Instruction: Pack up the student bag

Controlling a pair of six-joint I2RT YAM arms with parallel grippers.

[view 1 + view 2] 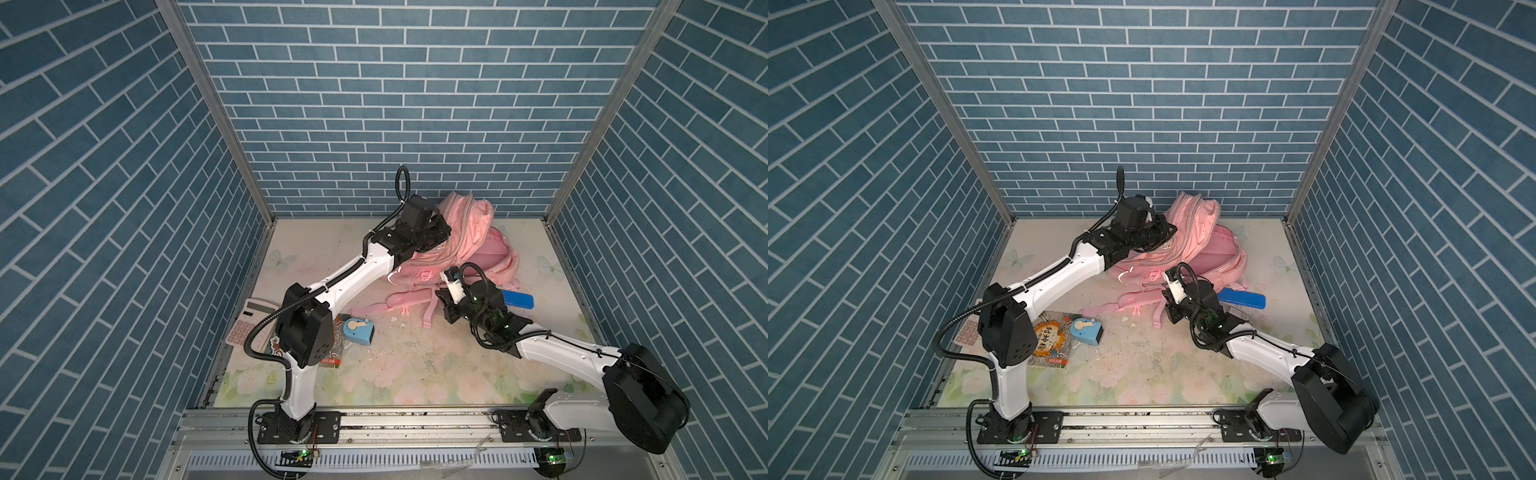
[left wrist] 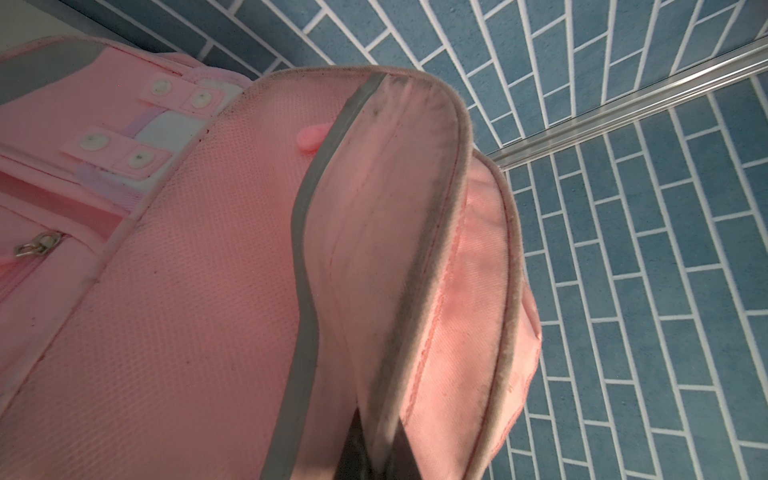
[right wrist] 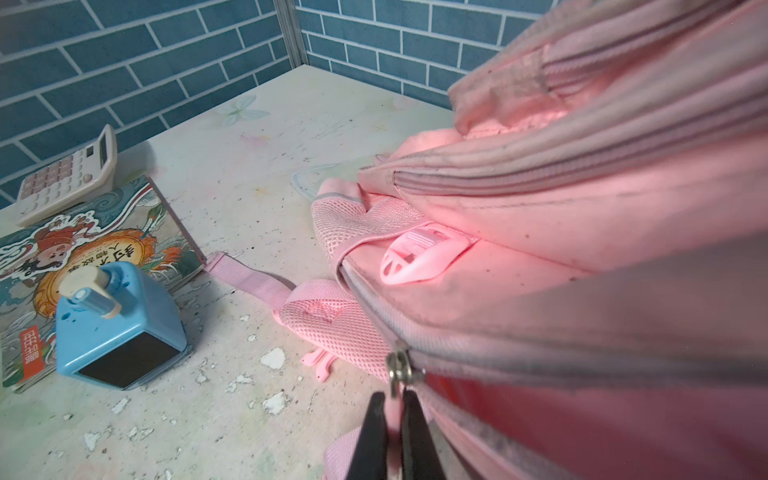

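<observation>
The robot's right gripper next needs to move along the seam (image 3: 361, 297) beside the pink buckle and release the pull, because the zipper seam past the metal slider (image 3: 398, 368) still runs closed.
The student bag (image 1: 478, 245) (image 1: 1208, 249) is a soft pink backpack slumped at the back of the table, its top end lifted. My left gripper (image 1: 445, 231) (image 1: 1170, 229) is shut on the grey-piped rim of the bag's opening (image 2: 419, 332), holding it up; the left gripper (image 2: 376, 453) shows only as dark fingertips either side of the rim. My right gripper (image 1: 441, 296) (image 1: 1167, 296) sits low at the bag's near edge. In the right wrist view the right gripper (image 3: 392, 419) is shut on the pink zipper pull, just under the metal slider (image 3: 398, 368).
A calculator (image 1: 249, 328) (image 3: 66, 174) and a picture book (image 1: 1050, 336) (image 3: 104, 241) lie at the left, with a blue pencil sharpener (image 1: 357, 330) (image 3: 120, 332) on the table beside the book. A blue pencil case (image 1: 517, 298) (image 1: 1241, 298) lies right of the bag. Pink straps (image 1: 399, 301) trail forward.
</observation>
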